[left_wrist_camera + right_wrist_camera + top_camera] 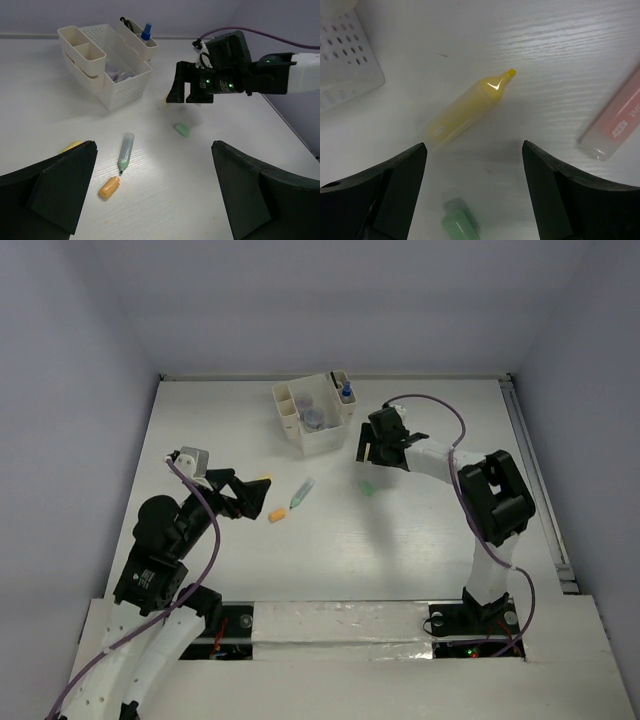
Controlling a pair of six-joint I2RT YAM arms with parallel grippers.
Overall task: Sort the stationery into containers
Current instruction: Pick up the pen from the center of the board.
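The yellow highlighter's body (464, 114) is just beyond and below the fingers. I will next lower my right gripper slightly outward until its open fingers are around that body.
The cream-white organizer (322, 436) stands at the back centre, with a blue-capped bottle (346, 392) and a purple jar (313, 420) in its compartments. A light green marker (301, 493), an orange block (279, 514) and a yellow block (262, 479) lie in front of it, and a green block (368, 487) lies to their right. My left gripper (245, 496) is open and empty just left of the orange block (109, 187). My right gripper (372, 448) is open and empty, hovering over a yellow highlighter (467, 107) with the green block (462, 225) below it.
A pink marker (615, 122) lies right of the yellow highlighter, hidden under the right arm in the top view. The organizer's corner (345, 55) is close to the right gripper's left. White walls enclose the table on three sides.
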